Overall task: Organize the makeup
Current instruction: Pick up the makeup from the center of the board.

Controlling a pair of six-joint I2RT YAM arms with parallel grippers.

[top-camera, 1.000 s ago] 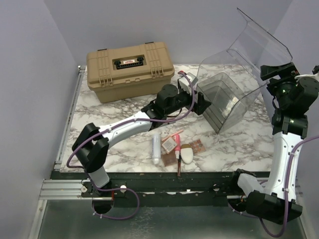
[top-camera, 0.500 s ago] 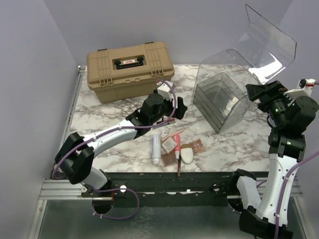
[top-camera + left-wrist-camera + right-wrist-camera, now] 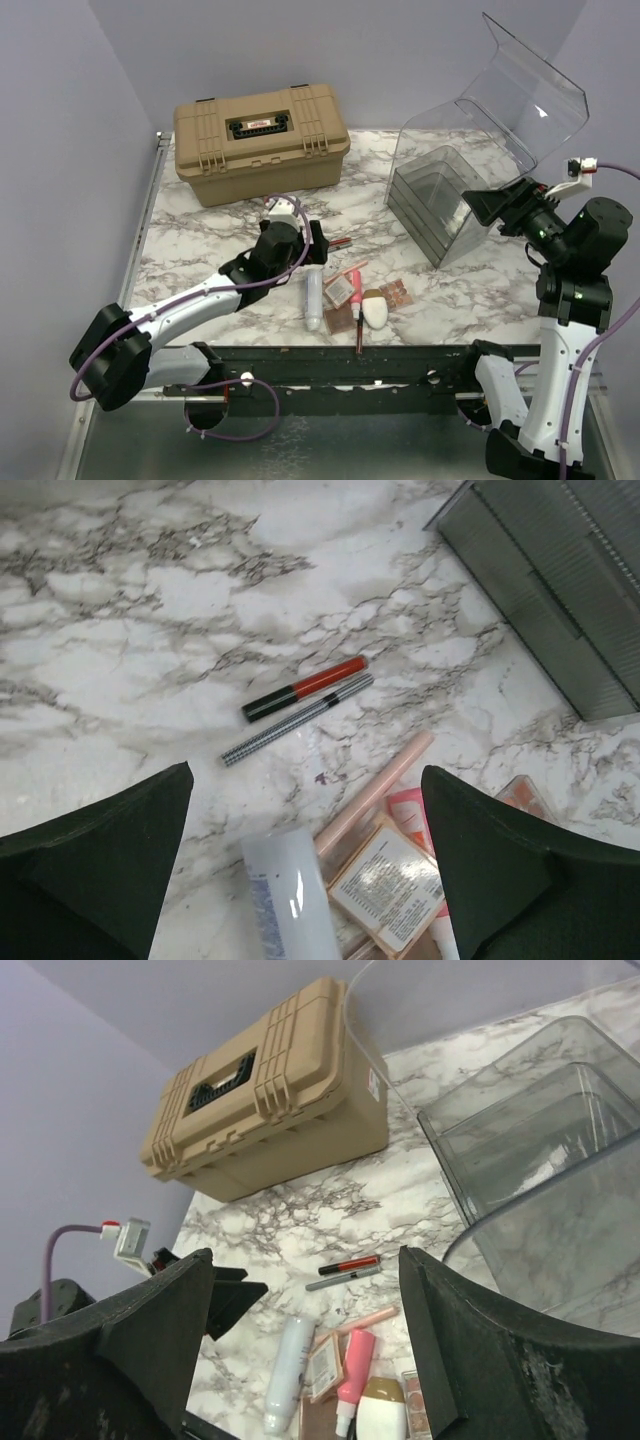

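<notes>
My left gripper will move back and down next onto the white tube's body (image 3: 313, 303) (image 3: 300, 935), which is below it and nearer my base. It will close across the tube's narrow width there.
The makeup lies in a cluster near the table's front edge: a white tube (image 3: 314, 297), a pink tube (image 3: 355, 285), a white oval piece (image 3: 375, 310) and small square palettes (image 3: 397, 293). A red and black pencil (image 3: 305, 688) and a grey pencil (image 3: 297, 719) lie side by side just behind them. My left gripper (image 3: 312, 243) hovers open over the table, just left of the pencils and above the white tube (image 3: 290, 895), holding nothing. My right gripper (image 3: 478, 208) hangs open and empty by the clear bin (image 3: 450, 190), facing left.
A large tan hard case (image 3: 260, 140) stands at the back left. The clear bin, with grey drawers (image 3: 430, 205), sits at the back right, and its lid (image 3: 530, 90) is raised. A black rail (image 3: 350, 355) runs along the table's front edge.
My left arm has pulled back from the bin, toward me and to the left, and now hangs over the makeup. My right gripper has come down and left from the lid; the lid stays raised.
</notes>
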